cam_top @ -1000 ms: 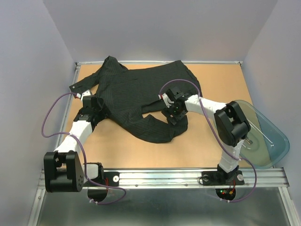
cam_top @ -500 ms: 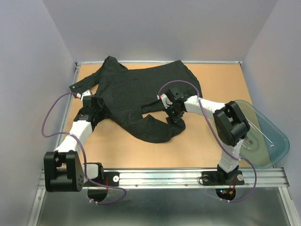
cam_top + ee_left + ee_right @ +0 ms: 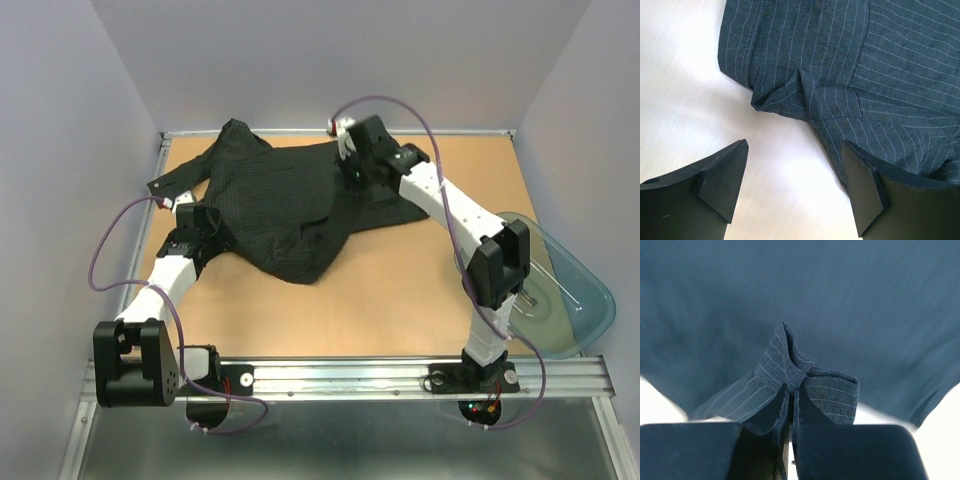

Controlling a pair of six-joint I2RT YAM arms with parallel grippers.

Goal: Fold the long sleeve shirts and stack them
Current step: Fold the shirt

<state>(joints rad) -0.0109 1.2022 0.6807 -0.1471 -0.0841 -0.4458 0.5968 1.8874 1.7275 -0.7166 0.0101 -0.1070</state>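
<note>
Next, the right gripper rises and moves away from my base toward the table's far edge, tilting to the back wall.
One long sleeve shirt [image 3: 270, 200], black with fine pale pinstripes, lies crumpled across the back left of the brown table [image 3: 400, 300]. My right gripper [image 3: 352, 178] is raised over the shirt's back right part and is shut on a pinched fold of its cloth [image 3: 790, 375], which hangs from the jaws. My left gripper [image 3: 190, 232] sits low at the shirt's left edge, open, with bare table between its fingers [image 3: 720, 175] and the shirt's hem [image 3: 805, 97] just ahead of them. A cuffed sleeve [image 3: 175, 183] reaches to the table's left edge.
A clear bluish plastic tub [image 3: 550, 290] sits off the table's right edge beside the right arm. Metal rails [image 3: 400, 375] run along the near edge. Grey walls close in the back and both sides.
My right gripper closed on the shirt's front lobe and carried it up and back toward the far edge, folding that part over. The left arm has not moved.
</note>
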